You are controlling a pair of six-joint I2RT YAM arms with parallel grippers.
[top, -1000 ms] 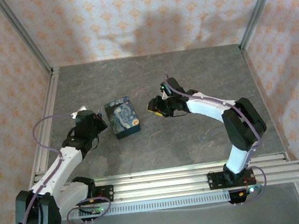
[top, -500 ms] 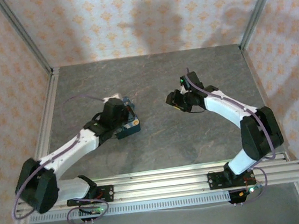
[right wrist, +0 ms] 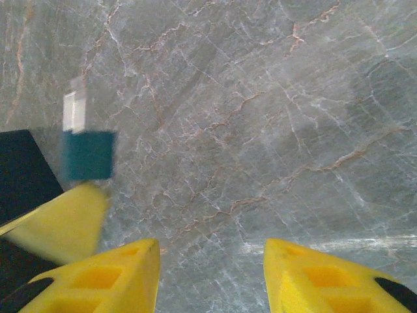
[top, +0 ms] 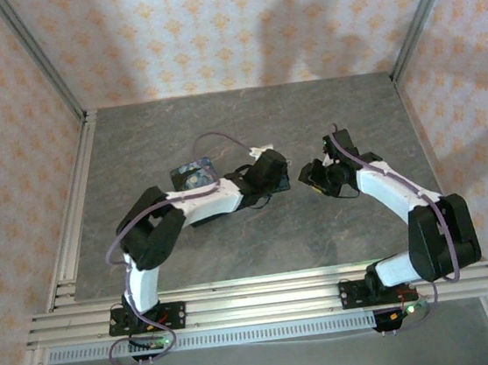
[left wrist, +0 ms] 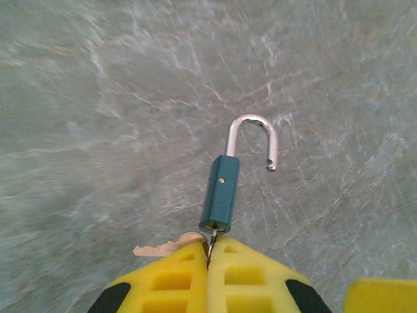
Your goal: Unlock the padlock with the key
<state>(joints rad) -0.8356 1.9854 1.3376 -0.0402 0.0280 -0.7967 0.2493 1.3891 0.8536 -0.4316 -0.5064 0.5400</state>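
Note:
My left gripper should next lower the padlock onto the bare marble tabletop below it and let go of the key, because the shackle (left wrist: 254,140) is already open.
The padlock (left wrist: 219,192) is a small teal body with a silver shackle (left wrist: 254,140) swung open, hanging free above the table. The key (left wrist: 212,236) sits in its keyhole, and my left gripper (left wrist: 210,244) is shut on that key; a second key (left wrist: 156,248) dangles from the ring beside it. In the top view my left gripper (top: 279,177) is at mid-table, facing my right gripper (top: 313,178). My right gripper (right wrist: 212,261) is open with nothing between its fingers. In the right wrist view the padlock (right wrist: 88,155) appears blurred at the left.
A flat dark-blue box (top: 192,172) printed with a starry-night painting lies behind my left forearm, partly covered by it. The grey marble table (top: 259,234) is bounded by aluminium rails (top: 80,210) and patterned walls.
My left arm has swung right from beside the blue box to mid-table, carrying the padlock by its key. My right gripper has backed off to the right, still open.

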